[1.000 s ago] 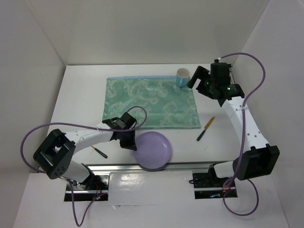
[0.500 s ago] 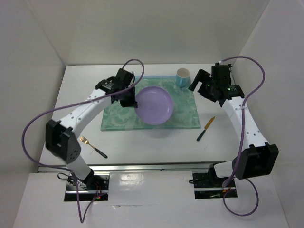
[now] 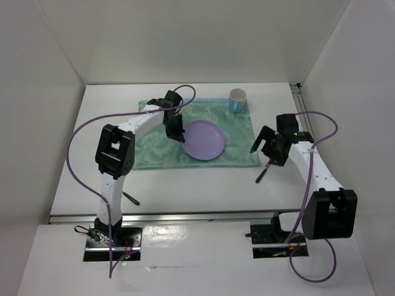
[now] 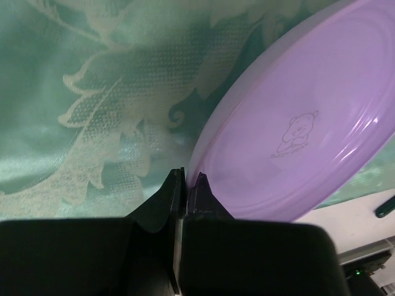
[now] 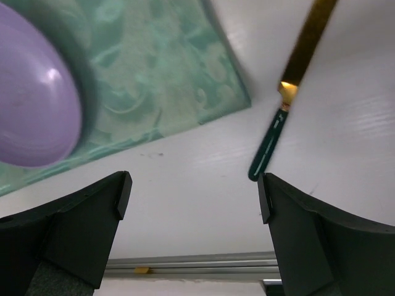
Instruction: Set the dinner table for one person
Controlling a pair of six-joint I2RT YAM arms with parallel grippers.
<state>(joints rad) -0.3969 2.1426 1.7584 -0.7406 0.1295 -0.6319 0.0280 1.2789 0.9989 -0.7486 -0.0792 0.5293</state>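
Note:
My left gripper carries the purple plate outward next and releases its rim, since the bare placemat beyond the plate lies outward of that gripper.
A purple plate lies low on the green placemat, right of its middle. My left gripper is shut on the plate's left rim. Whether the plate rests flat I cannot tell. On the white dinner table, just right of the placemat, lies a knife with a gold blade and a dark green handle. My right gripper hovers open over it, the handle's end near its right finger.
A light blue cup stands at the placemat's far right corner. A fork's dark handle shows by the left arm near the front edge. White walls enclose the table on three sides.
The left arm carried the plate from the table's front edge up onto the placemat and lowered it. The right arm swung from beside the cup down to the knife, staying open.

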